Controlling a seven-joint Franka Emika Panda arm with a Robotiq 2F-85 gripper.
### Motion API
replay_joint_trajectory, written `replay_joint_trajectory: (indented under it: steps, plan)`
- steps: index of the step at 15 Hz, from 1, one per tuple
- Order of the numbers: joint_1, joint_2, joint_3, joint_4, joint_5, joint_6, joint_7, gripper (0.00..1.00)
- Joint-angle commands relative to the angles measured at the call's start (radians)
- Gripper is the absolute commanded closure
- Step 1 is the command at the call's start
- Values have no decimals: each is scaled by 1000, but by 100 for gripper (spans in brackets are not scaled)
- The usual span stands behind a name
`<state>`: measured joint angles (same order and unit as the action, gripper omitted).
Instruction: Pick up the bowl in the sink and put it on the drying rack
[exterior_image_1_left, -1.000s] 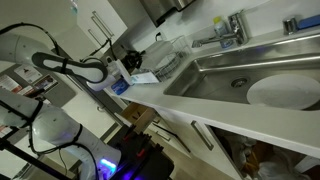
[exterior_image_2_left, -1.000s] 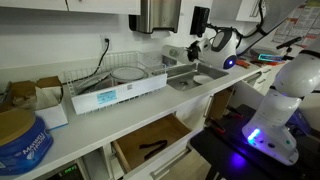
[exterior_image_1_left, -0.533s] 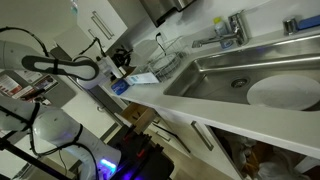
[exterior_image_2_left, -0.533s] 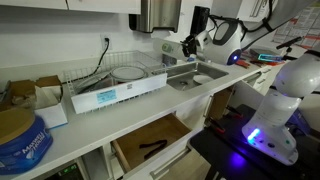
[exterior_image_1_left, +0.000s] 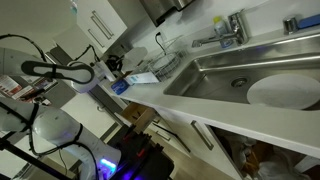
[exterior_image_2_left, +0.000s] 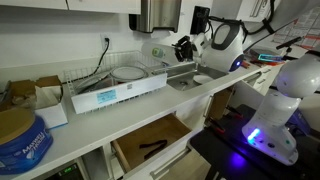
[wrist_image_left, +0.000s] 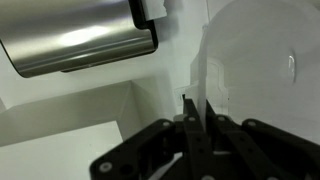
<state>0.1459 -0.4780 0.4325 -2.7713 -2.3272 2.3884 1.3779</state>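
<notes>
The wire drying rack is outward of my gripper and below it. My gripper needs to carry the hanging bowl outward next, lower it into the rack and let go of the bowl's rim.
My gripper (wrist_image_left: 197, 128) is shut on the rim of a white bowl (wrist_image_left: 262, 62), which fills the right of the wrist view. In an exterior view the gripper (exterior_image_2_left: 183, 47) holds the bowl (exterior_image_2_left: 160, 50) in the air above the counter, between the steel sink (exterior_image_2_left: 185, 80) and the wire drying rack (exterior_image_2_left: 100, 72). In the other exterior view the gripper (exterior_image_1_left: 111, 63) hangs to the left of the drying rack (exterior_image_1_left: 162, 60), well away from the sink (exterior_image_1_left: 215, 80).
A white plate (exterior_image_1_left: 285, 92) lies in the sink, with the chrome tap (exterior_image_1_left: 230, 28) behind. A plate (exterior_image_2_left: 127, 72) sits in the rack. A blue-and-white box (exterior_image_2_left: 110, 95) fronts the rack. A steel dispenser (wrist_image_left: 80, 35) hangs on the wall. A drawer (exterior_image_2_left: 150, 145) stands open below.
The gripper has risen a little and moved farther away from the sink, carrying the bowl with it.
</notes>
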Motion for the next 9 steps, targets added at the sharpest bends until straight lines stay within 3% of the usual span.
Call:
replay_joint_trajectory:
  steps: [1,2,4,7,8,9]
  plan:
    - [127,25,-99,-7,28,-44,-62,90]
    - [9,0,37,0,43,-1,-23,90]
    - [10,0,46,0,49,-1,-23,90]
    - [9,0,45,0,49,-1,-23,90]
    - [130,49,-78,6,38,-54,-67,98]
    - [137,66,-92,25,26,-54,-69,98]
